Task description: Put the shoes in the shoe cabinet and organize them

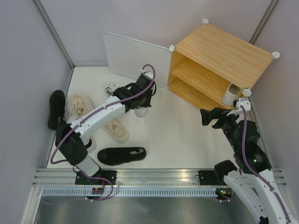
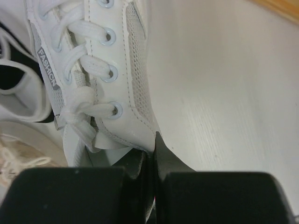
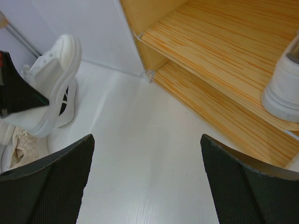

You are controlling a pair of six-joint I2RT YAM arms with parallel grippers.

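My left gripper will next lower the sneaker onto the table in front of the cabinet [image 2: 215,105], toward my right gripper, which is open.
My left gripper [image 1: 142,96] is shut on the side edge of a white lace-up sneaker [image 2: 93,70], the jaws pinching its upper near the lace eyelets. In the right wrist view that sneaker [image 3: 51,84] hangs tilted, its sole turned toward the shoe cabinet [image 1: 219,56]. The cabinet stands at the back right with its white door [image 1: 135,58] swung open. One white shoe [image 1: 231,94] rests on a wooden shelf inside, at the right end. My right gripper [image 1: 212,116] hovers open over bare table in front of the cabinet, nothing between its fingers [image 3: 60,177].
On the table at the left lie a black shoe [image 1: 57,108], two cream shoes [image 1: 81,105] [image 1: 117,129], another black shoe [image 1: 121,155] near the front rail, and a black shoe with white laces and trim [image 1: 112,88] behind my left arm. Grey walls enclose both sides.
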